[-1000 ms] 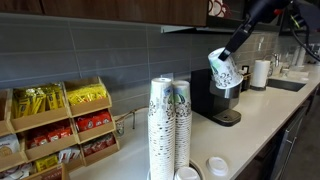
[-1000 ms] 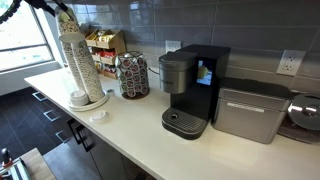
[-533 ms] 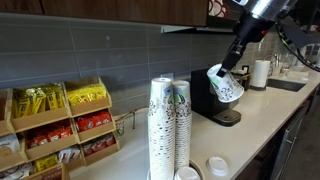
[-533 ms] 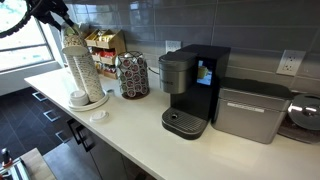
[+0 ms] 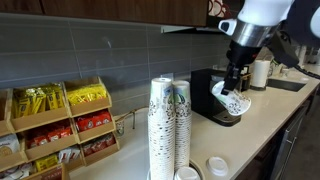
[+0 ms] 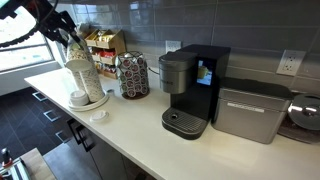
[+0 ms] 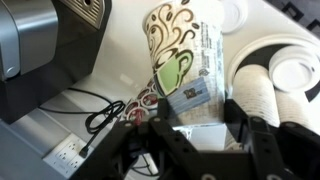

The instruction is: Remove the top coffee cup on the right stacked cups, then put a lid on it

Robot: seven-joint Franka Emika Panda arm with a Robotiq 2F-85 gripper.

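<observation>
My gripper lowers the tilted coffee cup next onto the patch of bare counter beside the white lid and releases it, since that patch is clear of things.
My gripper [image 5: 233, 95] is shut on the top coffee cup [image 5: 235, 103], a small white cup with dark print, and holds it tilted above the counter in front of the coffee machine [image 5: 205, 90]. In the wrist view the cup [image 7: 180, 55] shows a green emblem between my fingers [image 7: 195, 118]. The right stacked cups [image 5: 181, 125] stand beside a twin column [image 5: 160, 128]. In an exterior view the held cup [image 6: 77, 52] overlaps the stacks [image 6: 85, 80]. A white lid [image 5: 217, 165] lies on the counter and also shows in an exterior view [image 6: 99, 115].
Another lid [image 5: 188, 173] lies at the stacks' base. Snack boxes [image 5: 60, 125] stand behind the stacks. A pod carousel [image 6: 132, 75], the coffee machine [image 6: 190, 85] and a silver appliance [image 6: 250, 110] line the wall. A paper towel roll [image 5: 260, 73] and a sink [image 5: 285, 85] are farther along.
My gripper has come down with the cup, from high above the counter to somewhat lower near the coffee machine. The stacks and lids have not moved.
</observation>
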